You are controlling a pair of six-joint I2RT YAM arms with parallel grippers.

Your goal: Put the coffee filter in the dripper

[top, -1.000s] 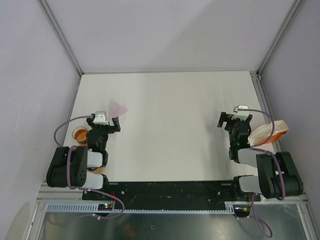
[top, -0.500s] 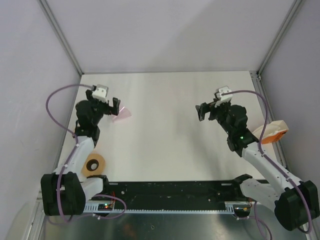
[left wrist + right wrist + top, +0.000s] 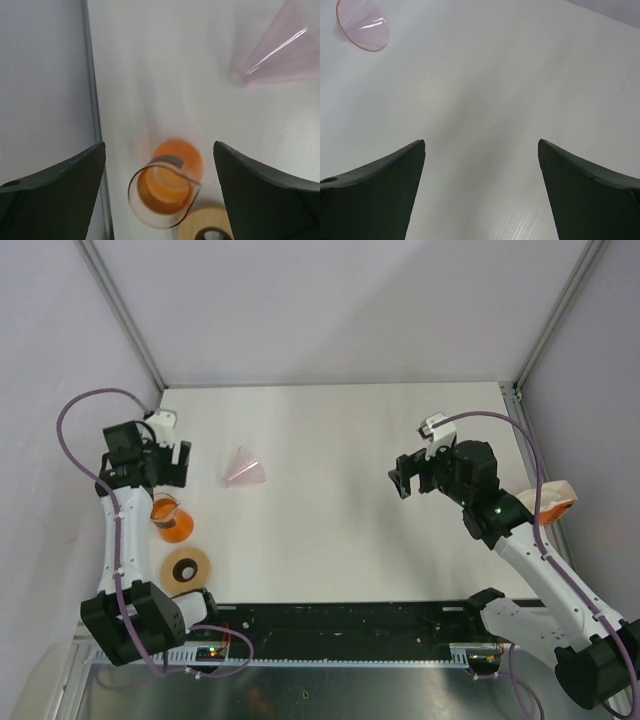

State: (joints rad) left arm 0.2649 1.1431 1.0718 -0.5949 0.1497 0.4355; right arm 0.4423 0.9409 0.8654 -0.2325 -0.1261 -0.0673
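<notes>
The robot will next lower its left gripper toward the metal rail, onto the rail-side rim (image 3: 153, 511) (image 3: 131, 193), as the whole opening of the dripper is below the gripper's open fingers.
A see-through pink plastic cone lies on its side on the white table, left of centre; it also shows in the left wrist view (image 3: 282, 55) and the right wrist view (image 3: 362, 25). The dripper (image 3: 172, 520) is a translucent orange cup standing near the left edge, and from the left wrist it shows rim-up below the fingers (image 3: 165, 192). My left gripper (image 3: 160, 466) is open and empty, held above the table just beyond the dripper (image 3: 159, 145). My right gripper (image 3: 408, 478) is open and empty over bare table on the right (image 3: 481, 142).
A wooden ring (image 3: 187, 567) lies just in front of the dripper, also seen in the left wrist view (image 3: 210, 229). A white-and-orange packet (image 3: 553, 502) sits at the right edge. The metal rail and wall (image 3: 92, 100) run close along the left of the dripper.
My left arm has swung from beside the cone out to the left edge, above the dripper, which now shows. My right gripper has moved up and across. The cone has turned and shifted a little.
</notes>
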